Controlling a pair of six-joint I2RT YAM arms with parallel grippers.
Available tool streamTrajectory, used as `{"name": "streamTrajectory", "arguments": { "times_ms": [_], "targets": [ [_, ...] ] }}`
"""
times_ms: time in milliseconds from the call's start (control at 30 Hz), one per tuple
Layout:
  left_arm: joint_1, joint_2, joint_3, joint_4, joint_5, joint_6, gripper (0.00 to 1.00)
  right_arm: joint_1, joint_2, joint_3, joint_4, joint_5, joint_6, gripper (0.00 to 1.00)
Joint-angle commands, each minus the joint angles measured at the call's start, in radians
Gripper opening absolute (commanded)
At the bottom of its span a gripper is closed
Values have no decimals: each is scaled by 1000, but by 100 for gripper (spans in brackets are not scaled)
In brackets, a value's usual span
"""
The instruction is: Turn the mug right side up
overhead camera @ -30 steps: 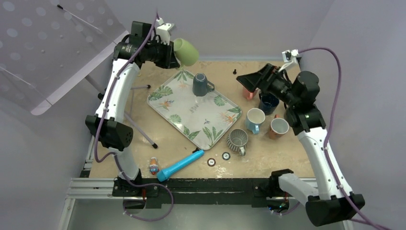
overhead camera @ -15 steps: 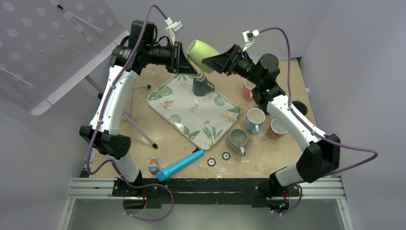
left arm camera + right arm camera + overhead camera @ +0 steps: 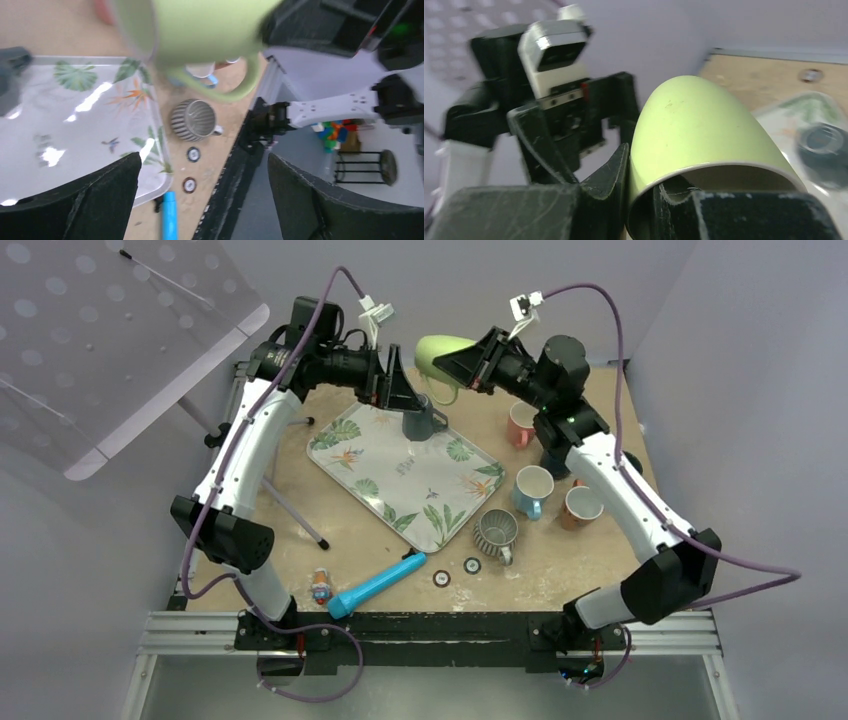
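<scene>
The dark grey mug is still upside down on the tray below, so my left gripper will next go down to the mug, fingers tilting downward, to close on its handle (image 3: 441,421) (image 3: 18,57).
The light green mug (image 3: 440,350) hangs in the air above the tray's far corner, lying on its side with the handle hanging down. My right gripper (image 3: 472,364) is shut on its rim, one finger inside the mouth and one outside (image 3: 609,185), as the right wrist view shows on the mug (image 3: 699,130). My left gripper (image 3: 398,390) stands open just left of the mug, apart from it. In the left wrist view the mug (image 3: 200,30) fills the top, and the wide-apart fingers (image 3: 75,200) hold nothing.
A leaf-patterned tray (image 3: 380,465) carries an upside-down dark grey mug (image 3: 422,418). To its right stand a pink mug (image 3: 520,425), a light blue mug (image 3: 532,488), an orange mug (image 3: 582,505) and a striped grey mug (image 3: 496,532). A blue cylinder (image 3: 378,584) lies near the front edge.
The right arm swung in from the right and shut on the green mug's rim. The left gripper opened and let the mug go; the mug shifted right.
</scene>
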Motion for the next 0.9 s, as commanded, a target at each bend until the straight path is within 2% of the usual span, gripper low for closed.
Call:
{"name": "streamTrajectory", "arguments": {
  "times_ms": [0, 100, 200, 300, 400, 567, 667, 867],
  "targets": [
    [12, -28, 29, -124, -245, 254, 100, -29, -119, 166, -542, 309, -282, 0],
    [11, -21, 17, -130, -387, 372, 100, -28, -113, 282, -913, 481, -372, 0],
    [8, -2, 12, -138, -443, 507, 100, -28, -98, 354, -1212, 575, -393, 0],
    [-7, 23, 7, -137, -462, 674, 100, -26, -135, 279, -1393, 574, -360, 0],
    [-40, 60, -1, -113, -479, 878, 100, -25, -189, 153, -1505, 555, -317, 0],
    [-89, 169, 19, -58, -463, 1134, 99, -24, -300, -75, -1495, 510, -245, 0],
    [-121, 282, 91, -27, -502, 1173, 99, -23, -326, -195, -1441, 496, -228, 0],
    [-174, 485, 209, 67, -685, 1214, 97, -26, -336, -359, -1321, 479, -200, 0]
  ]
}}
